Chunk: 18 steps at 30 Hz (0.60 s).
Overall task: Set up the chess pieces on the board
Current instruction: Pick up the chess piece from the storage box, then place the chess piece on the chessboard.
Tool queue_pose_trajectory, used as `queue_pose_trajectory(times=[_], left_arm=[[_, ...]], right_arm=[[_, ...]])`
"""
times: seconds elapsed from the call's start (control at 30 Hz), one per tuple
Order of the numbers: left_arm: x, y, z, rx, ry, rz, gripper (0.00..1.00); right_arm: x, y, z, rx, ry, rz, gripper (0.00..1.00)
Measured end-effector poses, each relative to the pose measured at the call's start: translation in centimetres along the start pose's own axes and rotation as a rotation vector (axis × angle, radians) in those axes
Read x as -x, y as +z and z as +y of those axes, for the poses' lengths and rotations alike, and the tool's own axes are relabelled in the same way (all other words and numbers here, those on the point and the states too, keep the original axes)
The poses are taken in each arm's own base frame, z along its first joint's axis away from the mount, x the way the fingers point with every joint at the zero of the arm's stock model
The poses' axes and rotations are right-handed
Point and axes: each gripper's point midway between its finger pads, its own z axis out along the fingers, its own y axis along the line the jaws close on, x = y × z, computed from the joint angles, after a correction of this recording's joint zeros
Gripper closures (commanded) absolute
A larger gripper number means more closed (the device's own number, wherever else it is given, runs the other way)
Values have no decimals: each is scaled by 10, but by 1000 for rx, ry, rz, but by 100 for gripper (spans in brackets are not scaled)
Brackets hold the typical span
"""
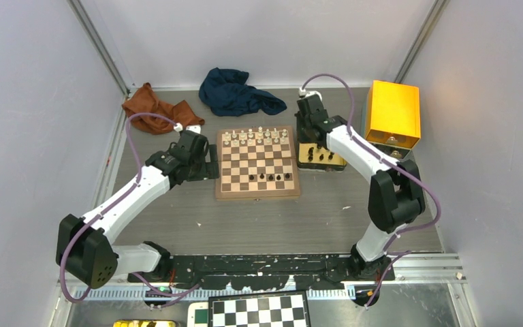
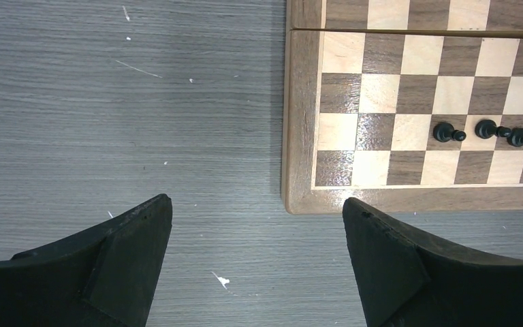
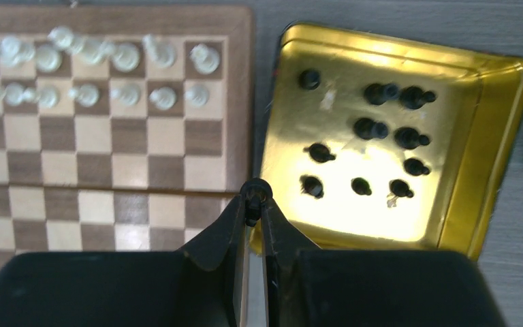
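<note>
The near row's tray-side dark square lies below and back from my right gripper, so I will move it back and down to release the black piece there.
The wooden board (image 1: 257,165) lies mid-table, with white pieces (image 1: 255,136) on its two far rows and several black chess pieces (image 1: 274,177) in a row near its front. My right gripper (image 3: 255,201) is shut on one small black chess piece (image 3: 254,194), held above the gap between the board's edge (image 3: 242,102) and the gold tin tray (image 3: 473,146). Several more black pieces (image 3: 381,129) stand in that tray. My left gripper (image 2: 255,221) is open and empty over bare table beside the board's corner (image 2: 299,197), with black pieces (image 2: 490,131) visible on the squares.
An orange box (image 1: 393,114) sits at the far right behind the tray. A dark blue cloth (image 1: 238,92) and a brown cloth (image 1: 155,110) lie at the back. A black-and-white checkered board (image 1: 259,310) lies below the arm bases.
</note>
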Motion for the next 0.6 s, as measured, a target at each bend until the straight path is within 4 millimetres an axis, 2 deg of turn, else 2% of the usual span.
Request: queue_pose_trajectory(times=[0.37,0.6], left_arm=[[-5,0,-1,-12,-14,7,5],[-7,0,-2,-17,-24,12,5]], right_arm=[[-65,-58,59,97,-141,43,94],[-97,-75,73,117,-163,69,95]])
